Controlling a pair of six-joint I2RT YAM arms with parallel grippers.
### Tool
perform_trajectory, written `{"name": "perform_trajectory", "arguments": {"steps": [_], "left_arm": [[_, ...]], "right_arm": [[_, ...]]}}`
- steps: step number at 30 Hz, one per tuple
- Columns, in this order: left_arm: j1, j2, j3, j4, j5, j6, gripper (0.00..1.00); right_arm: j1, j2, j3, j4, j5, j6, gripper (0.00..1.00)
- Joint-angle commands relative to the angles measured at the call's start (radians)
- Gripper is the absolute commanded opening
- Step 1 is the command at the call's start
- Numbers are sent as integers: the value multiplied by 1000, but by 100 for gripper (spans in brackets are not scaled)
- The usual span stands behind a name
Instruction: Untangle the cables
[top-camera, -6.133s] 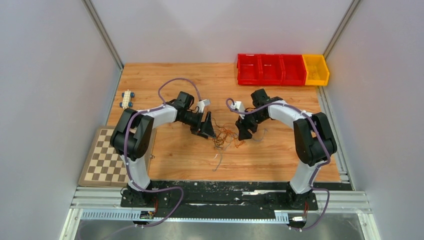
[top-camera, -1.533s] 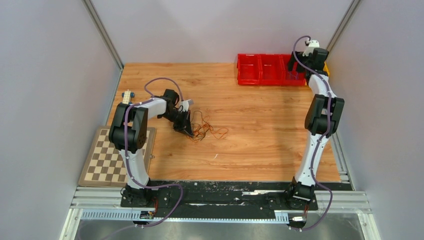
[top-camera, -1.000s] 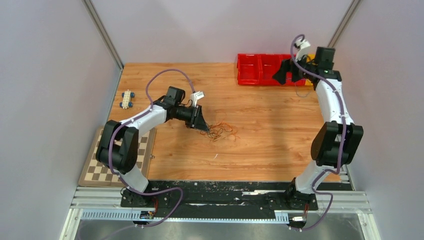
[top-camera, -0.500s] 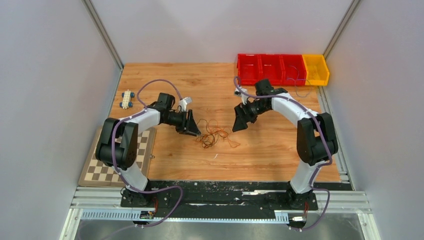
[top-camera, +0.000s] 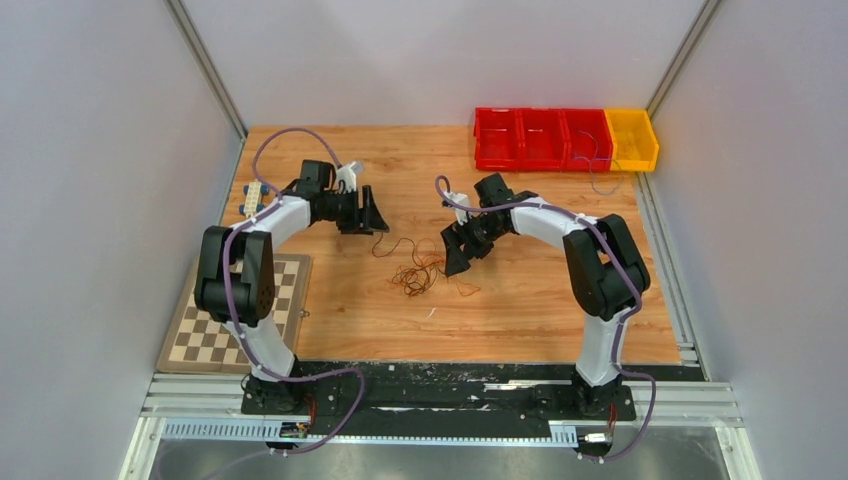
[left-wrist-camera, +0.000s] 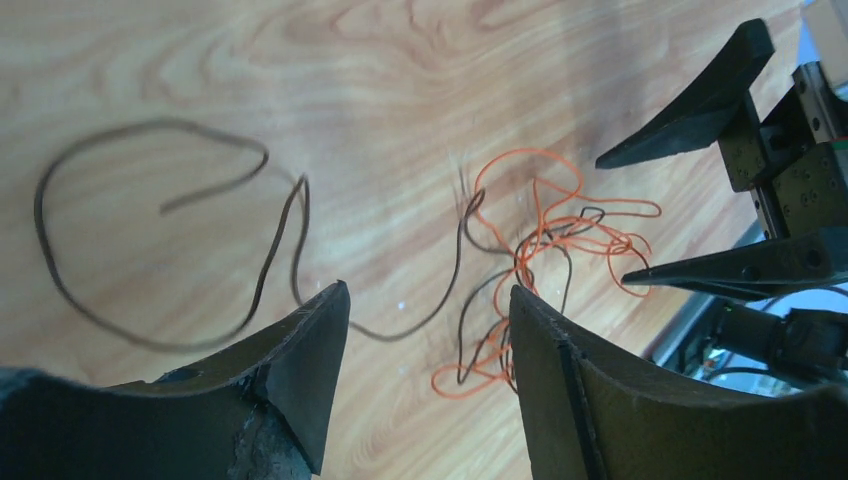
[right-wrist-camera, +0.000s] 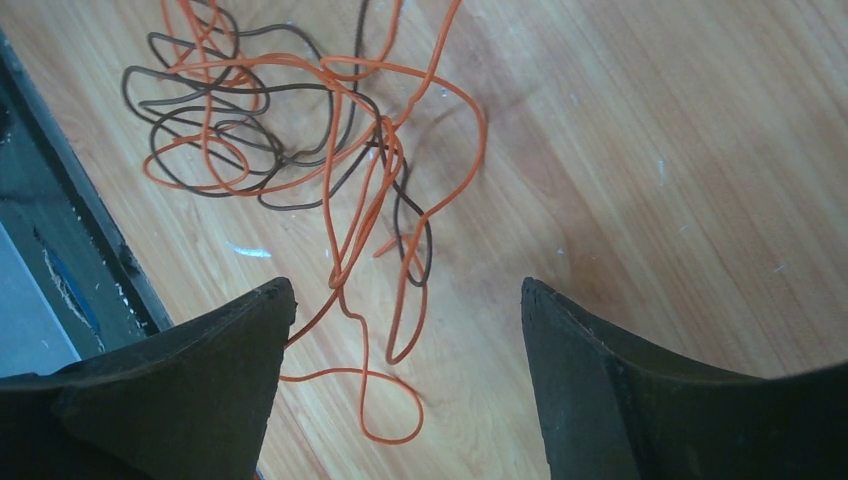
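My left gripper should next go down and toward the orange tangle (left-wrist-camera: 545, 232), onto the dark brown cable piece beside it, which runs alone.
The cables (top-camera: 413, 272) lie as a loose tangle of orange and dark brown wires on the wooden table, between my two grippers. My left gripper (top-camera: 372, 213) is open and empty, up and left of the tangle. In the left wrist view the left gripper (left-wrist-camera: 428, 290) hovers over a brown strand, with the orange tangle (left-wrist-camera: 545, 232) ahead to the right. My right gripper (top-camera: 456, 256) is open and empty, just right of the tangle. In the right wrist view the right gripper (right-wrist-camera: 405, 285) straddles trailing orange loops, and the main knot (right-wrist-camera: 290, 130) lies ahead.
Red bins (top-camera: 540, 138) and a yellow bin (top-camera: 632, 140) stand at the back right, with a thin light grey wire (top-camera: 598, 172) hanging out in front of them. A small toy car (top-camera: 254, 197) and a chessboard (top-camera: 215, 320) lie at the left.
The left gripper has drawn back up and left from the tangle and stands open. The right gripper, back from the bins, has moved left to the tangle's right side.
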Motion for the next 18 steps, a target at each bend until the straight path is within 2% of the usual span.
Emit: {"name": "perform_trajectory", "arguments": {"steps": [1,5,7,9,12,14,16,18], "left_arm": [[-58,69,101,-39,-20,152,69],[-94,171,149,-38,9,147,69],[-107,207,168,-28,24,134,69],[-125,232,180,-29,30,135,69],[-155,244,185,-43,35,155,66],[-163,246,176,-47,45,156,59],[-165,240,166,-48,50,147,43],[-165,223,163,-57,49,146,17]], "right_arm": [[2,32,31,52,25,58,80],[-5,68,41,53,1,90,70],[-10,77,50,53,-13,98,70],[-11,86,64,55,-14,99,73],[-11,96,97,59,-16,112,85],[-3,112,125,67,-20,128,87],[11,135,153,75,-19,139,86],[25,166,176,75,-9,139,81]]}}
